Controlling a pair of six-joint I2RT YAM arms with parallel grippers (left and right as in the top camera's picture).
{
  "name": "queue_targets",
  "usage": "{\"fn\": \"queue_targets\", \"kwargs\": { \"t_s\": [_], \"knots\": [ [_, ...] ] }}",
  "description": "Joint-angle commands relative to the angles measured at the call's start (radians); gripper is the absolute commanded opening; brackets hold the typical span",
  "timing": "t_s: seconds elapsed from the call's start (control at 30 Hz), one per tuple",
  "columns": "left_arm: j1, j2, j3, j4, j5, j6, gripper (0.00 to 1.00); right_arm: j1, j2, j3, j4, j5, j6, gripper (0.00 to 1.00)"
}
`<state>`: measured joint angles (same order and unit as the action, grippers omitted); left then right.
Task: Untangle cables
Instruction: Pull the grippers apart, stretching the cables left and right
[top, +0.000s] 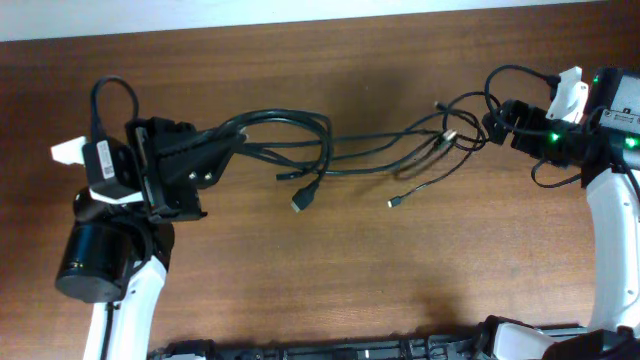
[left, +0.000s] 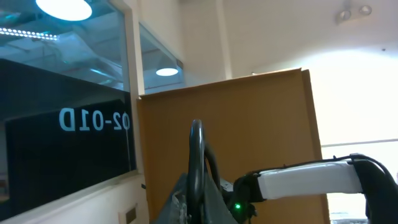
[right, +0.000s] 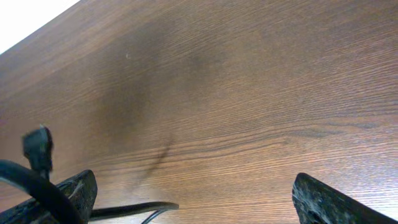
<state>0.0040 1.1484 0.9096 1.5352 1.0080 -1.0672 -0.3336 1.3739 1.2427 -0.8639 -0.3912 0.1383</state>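
My left gripper swings away next, then tips down and frees the loop over the table below it, with cables trailing toward the other arm.
Several thin black cables (top: 330, 140) stretch across the wooden table between the two arms. Plug ends lie at the middle (top: 298, 203) and further right (top: 393, 202). My left gripper (top: 222, 143) is shut on the left end of the bundle. In the left wrist view a thick loop of cable (left: 196, 155) rises from between the closed jaws (left: 200, 202). My right gripper (top: 492, 124) is at the cables' right end. In the right wrist view its fingers (right: 199, 205) are wide apart, with a cable (right: 134, 208) beside the left finger and a plug (right: 38, 148) above it.
The brown wooden table (top: 330, 270) fills the overhead view, with a white wall edge at the back. A black rail (top: 330, 350) runs along the front edge. The left wrist camera points up at a wooden panel (left: 249, 124) and the right arm (left: 311, 180).
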Motion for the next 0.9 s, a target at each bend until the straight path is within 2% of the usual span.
{"fn": "queue_targets", "kwargs": {
  "t_s": [0.0,0.07,0.17,0.37,0.5,0.67,0.73,0.8,0.87],
  "knots": [
    [0.053,-0.03,0.019,0.015,-0.089,-0.006,0.0,-0.021,0.014,0.001,-0.008,0.082,-0.011,0.99],
    [0.099,-0.03,0.019,0.015,-0.116,-0.006,0.0,-0.021,0.014,0.001,-0.027,0.109,-0.084,0.99],
    [0.243,-0.03,0.019,0.015,-0.197,-0.006,0.0,-0.021,0.022,0.001,-0.053,0.24,-0.082,0.99],
    [0.442,-0.03,0.019,0.014,-0.25,-0.021,0.0,-0.021,0.027,0.001,-0.064,0.254,-0.082,0.99],
    [0.525,-0.03,0.019,-0.092,-0.258,-0.021,0.0,-0.021,0.038,0.001,-0.064,0.273,-0.083,0.99],
    [0.618,-0.03,0.019,-0.138,-0.289,-0.021,0.0,-0.021,0.067,0.001,-0.056,0.274,-0.083,0.99],
    [0.641,-0.03,0.019,-0.139,-0.315,-0.022,0.0,-0.021,0.067,0.001,-0.053,0.329,-0.082,0.99],
    [0.655,-0.03,0.019,-0.187,-0.391,-0.089,0.0,-0.021,0.067,0.001,-0.052,0.371,-0.082,0.99],
    [0.654,-0.03,0.019,-0.33,-0.502,-0.181,0.0,-0.021,0.067,0.001,-0.047,0.373,-0.082,0.99]
  ]
}}
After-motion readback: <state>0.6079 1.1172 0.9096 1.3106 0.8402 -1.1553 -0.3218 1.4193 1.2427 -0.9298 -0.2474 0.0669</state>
